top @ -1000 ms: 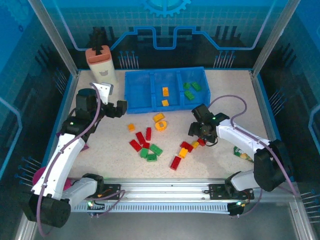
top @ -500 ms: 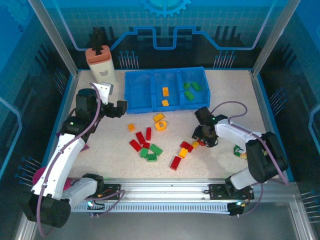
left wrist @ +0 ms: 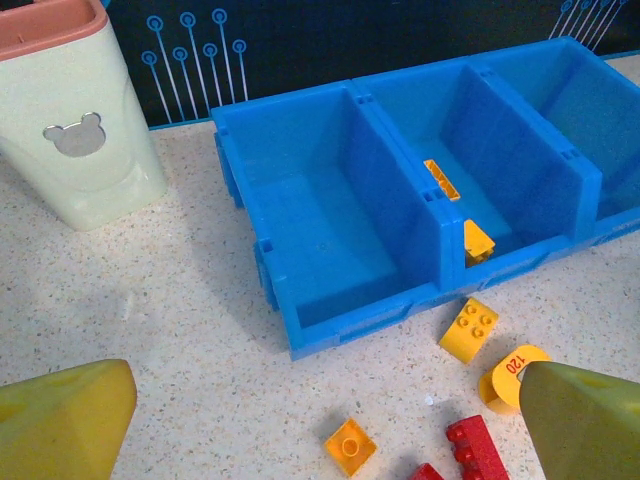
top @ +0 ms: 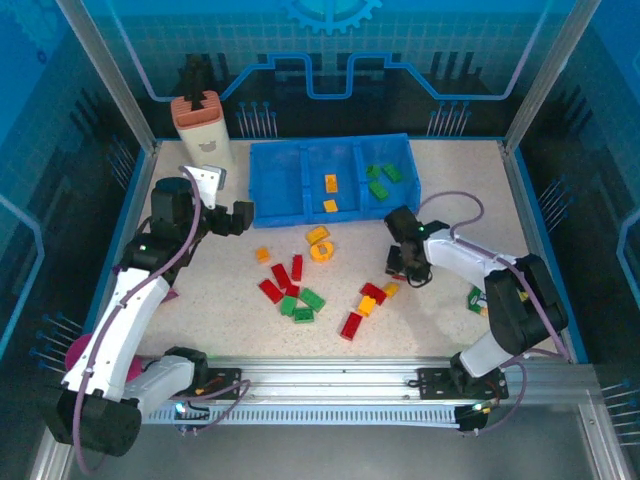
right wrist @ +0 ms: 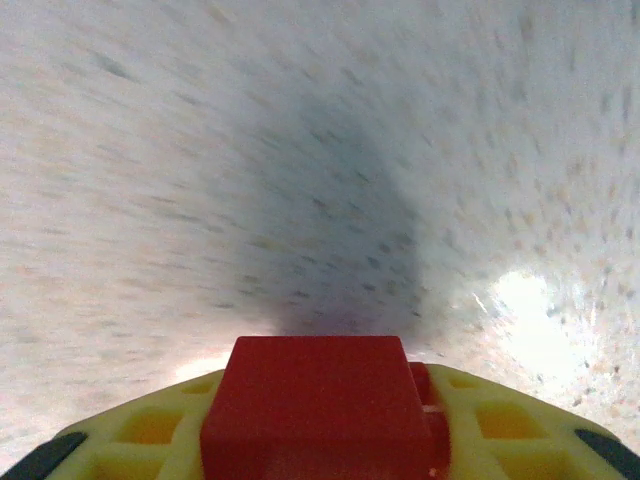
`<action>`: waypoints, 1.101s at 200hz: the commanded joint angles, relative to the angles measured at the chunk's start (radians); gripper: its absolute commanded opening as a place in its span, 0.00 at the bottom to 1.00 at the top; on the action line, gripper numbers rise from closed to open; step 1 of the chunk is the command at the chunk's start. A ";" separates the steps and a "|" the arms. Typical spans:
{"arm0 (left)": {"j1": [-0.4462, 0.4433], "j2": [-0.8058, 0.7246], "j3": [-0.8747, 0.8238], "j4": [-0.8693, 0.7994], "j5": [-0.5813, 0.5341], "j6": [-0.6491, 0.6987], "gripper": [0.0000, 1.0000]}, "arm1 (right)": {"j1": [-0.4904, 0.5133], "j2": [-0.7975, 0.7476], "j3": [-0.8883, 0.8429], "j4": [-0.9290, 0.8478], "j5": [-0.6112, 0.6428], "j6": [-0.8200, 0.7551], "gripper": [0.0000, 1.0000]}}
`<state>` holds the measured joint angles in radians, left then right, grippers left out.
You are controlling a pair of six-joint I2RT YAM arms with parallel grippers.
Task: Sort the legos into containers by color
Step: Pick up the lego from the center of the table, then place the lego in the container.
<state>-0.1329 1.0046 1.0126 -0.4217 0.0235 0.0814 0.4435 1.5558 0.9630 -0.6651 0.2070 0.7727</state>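
Note:
I should next swing my right gripper up and outward over the empty container (top: 277, 186) beside the beige holder with the pink top to release the red brick, since the others hold orange and green.
The blue tray (top: 276, 214) lies at the back of the table, its three containers side by side. The left one (left wrist: 325, 230) is empty, the middle one holds orange legos (top: 331, 183), the right one green legos (top: 381, 180). Loose red (top: 281, 276), green (top: 313, 299) and orange legos, among them an orange ring (top: 322, 250), lie mid-table. My right gripper (top: 403, 268) hangs low just right of that scatter. In the right wrist view it (right wrist: 320, 445) is shut on a red brick (right wrist: 318, 400) between its yellow fingers (right wrist: 500, 420). My left gripper (top: 240, 215) is open in front of the tray's left end, nothing in it (left wrist: 322, 400).
A beige bin (top: 203, 130) stands left of the tray. A pink cup (top: 75, 352) sits at the near left edge behind the left arm. A green snack bag (top: 478, 300) lies by the right arm. A yellow brick (left wrist: 468, 329) rests against the tray front.
My right gripper has closed on a red brick from the right-hand cluster and shifted slightly toward the tray. The left arm has not moved.

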 commanded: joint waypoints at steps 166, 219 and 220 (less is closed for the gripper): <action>-0.054 -0.138 0.047 -0.244 -0.002 0.023 0.95 | 0.213 0.614 0.991 0.459 -0.288 -0.891 0.34; -0.071 -0.157 0.000 -0.269 -0.012 -0.059 0.94 | 0.249 0.876 1.325 0.303 -0.209 -0.986 0.37; -0.072 -0.158 0.000 -0.269 -0.011 -0.059 0.94 | 0.249 0.878 1.328 0.303 -0.208 -0.987 0.38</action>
<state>-0.1905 0.8577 1.0351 -0.6537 0.0151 0.0715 0.6674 2.3562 2.1822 -0.2825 -0.0326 -0.1444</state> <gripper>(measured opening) 0.936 0.423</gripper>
